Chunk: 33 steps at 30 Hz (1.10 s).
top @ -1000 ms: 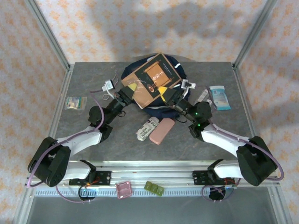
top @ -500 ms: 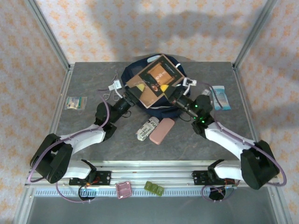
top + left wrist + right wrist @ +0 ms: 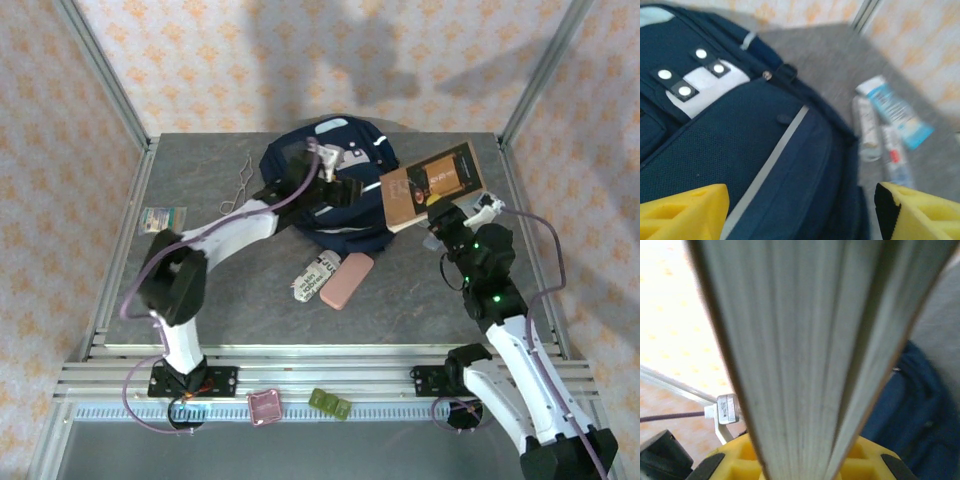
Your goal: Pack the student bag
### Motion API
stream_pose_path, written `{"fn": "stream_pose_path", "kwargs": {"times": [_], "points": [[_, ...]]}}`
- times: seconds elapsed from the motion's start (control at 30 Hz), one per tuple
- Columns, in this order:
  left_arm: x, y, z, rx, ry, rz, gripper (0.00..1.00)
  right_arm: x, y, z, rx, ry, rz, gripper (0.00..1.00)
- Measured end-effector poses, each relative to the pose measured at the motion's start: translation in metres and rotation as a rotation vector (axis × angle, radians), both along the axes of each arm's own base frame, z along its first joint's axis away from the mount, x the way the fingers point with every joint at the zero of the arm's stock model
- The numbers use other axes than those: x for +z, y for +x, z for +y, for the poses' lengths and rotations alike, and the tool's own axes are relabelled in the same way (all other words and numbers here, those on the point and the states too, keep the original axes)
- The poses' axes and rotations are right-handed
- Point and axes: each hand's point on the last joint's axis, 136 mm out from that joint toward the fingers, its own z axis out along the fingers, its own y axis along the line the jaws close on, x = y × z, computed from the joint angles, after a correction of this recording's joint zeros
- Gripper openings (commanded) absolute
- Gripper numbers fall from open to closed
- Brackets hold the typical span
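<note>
The robot's left gripper will go down next onto the navy fold on the near side of the bag's grey stripe.
The student bag [image 3: 330,215], navy with thin grey stripes and a white patch, lies at the back middle of the table. My left gripper [image 3: 325,180] hovers open just above its front; in the left wrist view the yellow fingertips [image 3: 685,212] stand wide apart over the striped fabric [image 3: 765,165] with nothing between them. My right gripper [image 3: 437,213] is shut on the lower edge of a brown book [image 3: 432,185], held up to the right of the bag. The book's page edges [image 3: 800,340] rise between the yellow jaws of that gripper [image 3: 800,460], with the bag [image 3: 910,405] behind.
A pink case [image 3: 347,280] and a white printed pack [image 3: 312,278] lie in front of the bag. A metal tool [image 3: 240,185] and a small packet [image 3: 160,220] sit at the left. Two tubes [image 3: 890,125] lie right of the bag. Metal posts frame the table's corners.
The book left the top of the bag and went right in my right gripper. My left gripper let go of it, opened, and moved over the bag.
</note>
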Motion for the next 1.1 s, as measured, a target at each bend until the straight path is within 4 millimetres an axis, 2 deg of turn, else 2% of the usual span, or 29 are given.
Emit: {"fn": "stream_pose_path", "kwargs": {"times": [0.07,0.17,0.27,0.4,0.6,0.7,0.73,0.77,0.83,0.9,0.93,1.1], "points": [[-0.028,0.006,-0.016,-0.031,0.134,0.011,0.80,-0.012,-0.002,-0.007,-0.028,-0.032,0.044,0.00],[-0.064,0.004,-0.035,-0.084,0.316,0.017,0.81,-0.022,-0.004,-0.014,-0.054,-0.063,0.079,0.00],[-0.090,-0.001,-0.049,-0.135,0.448,0.019,0.81,-0.024,-0.007,-0.019,-0.072,-0.081,0.089,0.00],[-0.103,0.002,-0.053,-0.159,0.560,0.007,0.82,-0.025,-0.008,-0.021,-0.072,-0.095,0.089,0.00],[-0.104,0.016,-0.035,-0.110,0.701,-0.055,0.71,-0.024,-0.009,-0.020,-0.070,-0.094,0.086,0.00],[-0.112,0.022,-0.028,-0.091,0.757,-0.070,0.70,-0.023,-0.009,-0.019,-0.065,-0.091,0.083,0.00],[-0.117,0.024,-0.027,-0.092,0.766,-0.067,0.67,-0.023,-0.009,-0.019,-0.064,-0.089,0.083,0.00],[-0.121,0.024,-0.028,-0.096,0.771,-0.063,0.60,-0.023,-0.009,-0.019,-0.063,-0.088,0.083,0.00],[-0.131,0.024,-0.030,-0.114,0.778,-0.053,0.31,-0.023,-0.009,-0.019,-0.062,-0.088,0.083,0.00],[-0.136,0.021,-0.036,-0.133,0.777,-0.050,0.14,-0.023,-0.009,-0.019,-0.062,-0.088,0.083,0.00],[-0.136,0.019,-0.037,-0.144,0.780,-0.051,0.00,-0.023,-0.009,-0.019,-0.063,-0.088,0.084,0.00],[-0.129,0.019,-0.039,-0.149,0.776,-0.044,0.00,-0.024,-0.009,-0.020,-0.067,-0.089,0.089,0.00]]}}
